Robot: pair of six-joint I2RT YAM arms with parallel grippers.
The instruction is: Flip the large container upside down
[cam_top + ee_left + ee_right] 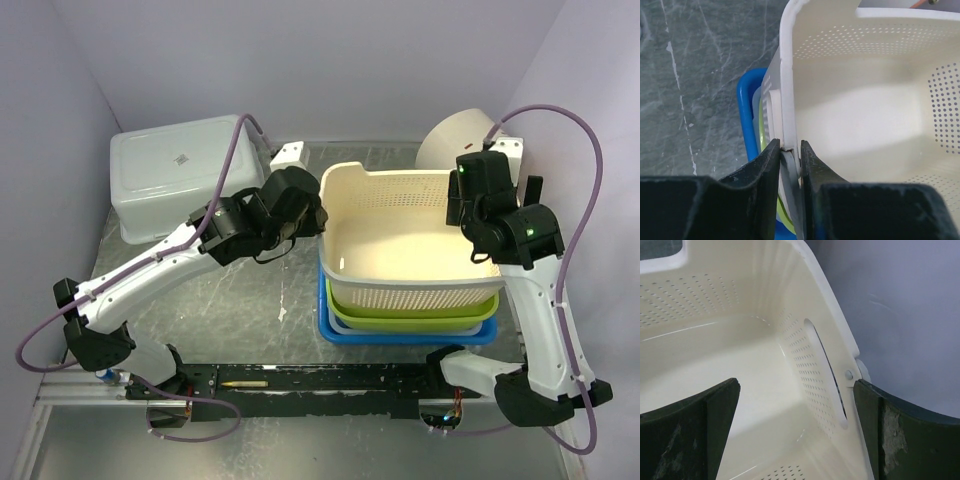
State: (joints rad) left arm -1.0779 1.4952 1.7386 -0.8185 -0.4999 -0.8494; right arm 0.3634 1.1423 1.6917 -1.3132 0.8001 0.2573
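Note:
I need to shift my right gripper outward and to the right in the top view next, because the cream basket's free rim crowds the outer finger. Then I should close it on the basket's rim.
The large container is a cream perforated basket, upright, nested on top of a green basket and a blue basket at the table's right-centre. My left gripper is shut on the cream basket's left rim; in the left wrist view my left gripper pinches the wall of the basket between both fingers. My right gripper is open and straddles the basket's right wall. In the right wrist view my right gripper has one finger inside the basket and one outside.
A white lidded tub stands at the back left. A round white container lies at the back right against the wall. A small stick lies on the black front rail. The blue basket's rim shows below the left fingers.

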